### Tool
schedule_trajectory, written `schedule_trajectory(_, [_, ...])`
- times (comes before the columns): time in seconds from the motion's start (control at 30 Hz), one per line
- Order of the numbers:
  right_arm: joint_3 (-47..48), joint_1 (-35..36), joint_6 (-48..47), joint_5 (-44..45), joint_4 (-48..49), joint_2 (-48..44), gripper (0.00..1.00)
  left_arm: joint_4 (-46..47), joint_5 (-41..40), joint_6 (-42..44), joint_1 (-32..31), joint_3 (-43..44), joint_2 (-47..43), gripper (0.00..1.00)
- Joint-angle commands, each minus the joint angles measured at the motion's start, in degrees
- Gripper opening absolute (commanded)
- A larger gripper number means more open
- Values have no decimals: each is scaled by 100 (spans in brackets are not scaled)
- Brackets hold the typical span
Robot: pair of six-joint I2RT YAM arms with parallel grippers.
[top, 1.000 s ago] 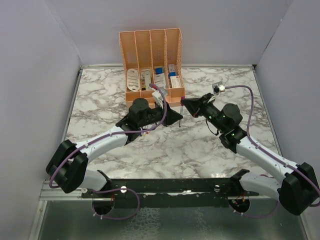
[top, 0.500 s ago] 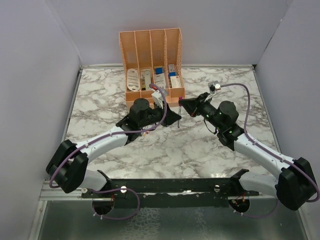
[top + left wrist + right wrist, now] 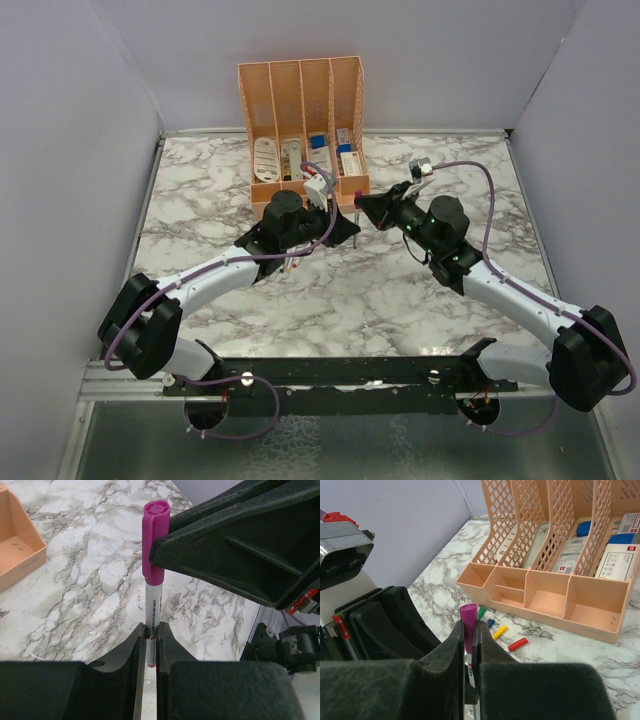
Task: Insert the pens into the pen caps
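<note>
My left gripper will go down to the bare marble (image 3: 325, 256) (image 3: 23, 652) next to the red cap and tilt, so that it can lay the capped pen flat and release it.
A thin white pen (image 3: 152, 602) stands upright above the marble, and my left gripper (image 3: 151, 630) is shut on its lower barrel. A magenta pen cap (image 3: 153, 540) sits over the pen's top end. My right gripper (image 3: 470, 632) is shut on that cap (image 3: 468, 625), with the pen's barrel (image 3: 471, 672) showing below its fingers. From above, the two grippers meet tip to tip in front of the organiser, left gripper (image 3: 342, 230) and right gripper (image 3: 364, 204). Green (image 3: 481, 613), blue (image 3: 490, 623), yellow (image 3: 499, 632) and red (image 3: 518, 644) caps lie on the table; my fingers hide their near ends.
The peach organiser (image 3: 300, 100) stands at the back centre, its low front trays (image 3: 545, 595) just beyond the caps. White walls close in the table on the left, right and back. The marble table (image 3: 200, 200) stretches to both sides of the arms.
The right gripper has moved left and slightly back with the magenta cap, closing in over the left gripper. The left gripper and pen have shifted a little toward the organiser.
</note>
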Motion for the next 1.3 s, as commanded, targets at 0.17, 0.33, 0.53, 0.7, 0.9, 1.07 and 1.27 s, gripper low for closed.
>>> schedule_trajectory(0.17, [-190,442,-88,-368,-1708,379,1,1391,-894,200,525,650,-169,0])
schedule_trajectory(0.33, [-102,644,-103,-249,-1831,651,1,1429,-799,174,613,684,-152,0])
schedule_trajectory(0.53, [125,674,-82,5,-1786,685,1,1051,-409,157,633,536,-128,0])
schedule_trajectory(0.7, [576,674,-165,384,-1684,615,30,185,-45,67,633,105,-61,0])
schedule_trajectory(0.9, [945,673,-377,1050,-1376,169,47,-1379,45,124,633,-128,376,0])
schedule_trajectory(1.07, [1116,669,-659,1567,-1473,-256,47,-2486,-60,336,628,101,803,0])
schedule_trajectory(1.27, [1094,674,-745,2404,-1831,-603,47,-3723,-483,862,594,750,1388,0])
